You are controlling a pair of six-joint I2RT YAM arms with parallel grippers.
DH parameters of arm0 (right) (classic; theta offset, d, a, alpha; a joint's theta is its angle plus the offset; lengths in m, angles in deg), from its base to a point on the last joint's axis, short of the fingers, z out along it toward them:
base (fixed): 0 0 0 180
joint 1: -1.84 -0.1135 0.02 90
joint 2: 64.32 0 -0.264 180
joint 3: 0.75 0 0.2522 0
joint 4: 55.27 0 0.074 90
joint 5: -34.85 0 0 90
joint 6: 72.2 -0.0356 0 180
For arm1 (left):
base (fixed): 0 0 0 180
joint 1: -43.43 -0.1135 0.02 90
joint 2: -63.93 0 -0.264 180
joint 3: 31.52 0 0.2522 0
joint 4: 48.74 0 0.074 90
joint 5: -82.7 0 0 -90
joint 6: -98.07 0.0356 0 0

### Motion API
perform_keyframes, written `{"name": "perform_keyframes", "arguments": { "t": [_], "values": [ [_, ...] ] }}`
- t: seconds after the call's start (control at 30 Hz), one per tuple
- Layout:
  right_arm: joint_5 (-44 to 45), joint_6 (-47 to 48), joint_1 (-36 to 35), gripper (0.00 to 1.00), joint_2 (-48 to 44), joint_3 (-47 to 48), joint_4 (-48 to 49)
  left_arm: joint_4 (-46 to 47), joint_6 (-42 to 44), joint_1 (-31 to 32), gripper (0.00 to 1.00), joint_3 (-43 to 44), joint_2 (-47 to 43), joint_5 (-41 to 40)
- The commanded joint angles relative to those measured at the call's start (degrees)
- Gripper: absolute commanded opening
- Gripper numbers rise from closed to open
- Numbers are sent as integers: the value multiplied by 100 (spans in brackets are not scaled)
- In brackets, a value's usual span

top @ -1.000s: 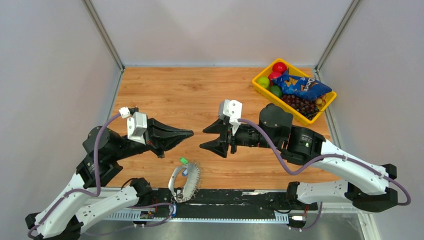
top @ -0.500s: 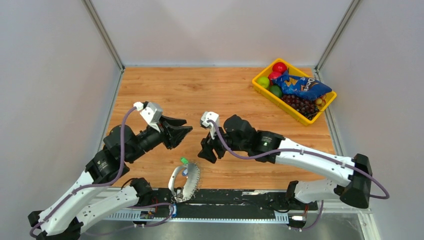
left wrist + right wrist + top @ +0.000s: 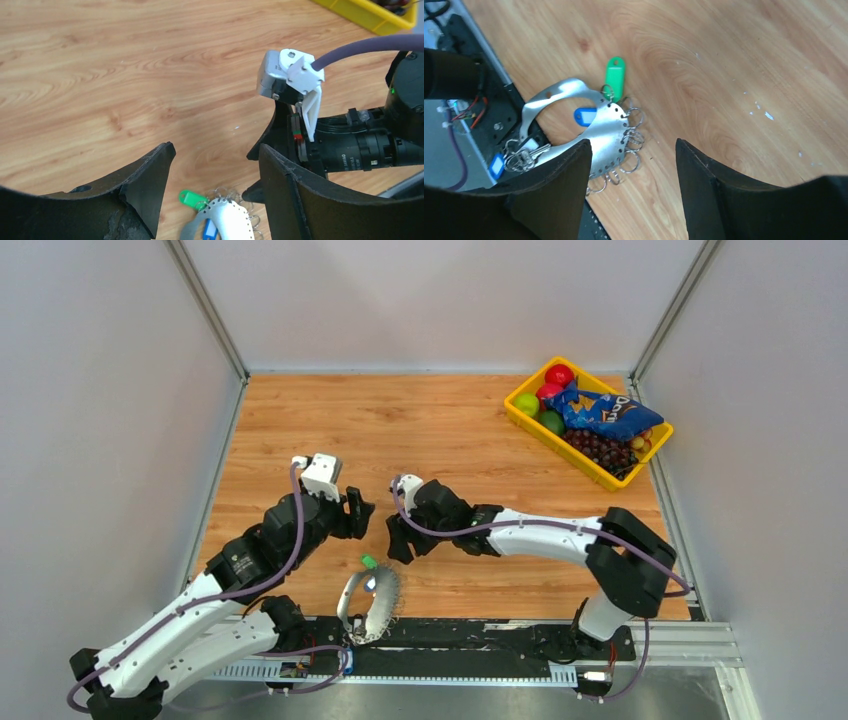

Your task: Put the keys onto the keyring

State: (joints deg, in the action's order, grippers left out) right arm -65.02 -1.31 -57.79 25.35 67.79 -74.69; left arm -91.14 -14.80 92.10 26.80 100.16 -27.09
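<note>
I should lower my right gripper toward the green key tag [image 3: 191, 197] next, onto the plate's edge [image 3: 218, 202] beside the tag.
The keyring [image 3: 368, 602] is a curved silver plate with several small rings along its edge, lying at the table's near edge. A green-capped tag [image 3: 615, 71] and a blue one [image 3: 585, 116] hang on the keyring [image 3: 601, 135]. A bunch of silver keys [image 3: 526, 151] with a blue cap lies at its lower end over the black rail. My left gripper [image 3: 358, 515] is open just up-left of the plate, with the green cap [image 3: 191, 197] below its empty gripper [image 3: 216, 147]. My right gripper [image 3: 398, 538] is open and empty up-right of it, its gripper [image 3: 632, 142] over the ringed edge.
A yellow bin [image 3: 516, 406] with fruit, grapes and a blue chip bag stands at the back right. A black rail [image 3: 480, 635] runs along the near table edge under the keyring's lower end. Grey walls close in left, right and back. The right wrist [image 3: 292, 80] is close to my left fingers.
Both arms have swung inward and down toward the keyring. The left gripper went from shut to open. The right gripper has opened a little wider.
</note>
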Motion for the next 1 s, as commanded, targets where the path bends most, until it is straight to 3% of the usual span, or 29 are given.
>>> {"name": "perform_keyframes", "arguments": {
  "t": [0.0,0.17,0.5,0.97],
  "values": [
    [-38,-601,23,63,624,135,827,-8,-273,-213,74,-213,-86,-473],
    [-354,-822,31,60,1312,260,1198,67,-383,-918,74,-585,-260,64],
    [-682,-999,29,55,1839,371,1509,219,-371,-1274,74,-848,-322,403],
    [-868,-1083,25,29,1808,211,1558,273,-384,-1391,75,-877,-345,517]
  ]
}}
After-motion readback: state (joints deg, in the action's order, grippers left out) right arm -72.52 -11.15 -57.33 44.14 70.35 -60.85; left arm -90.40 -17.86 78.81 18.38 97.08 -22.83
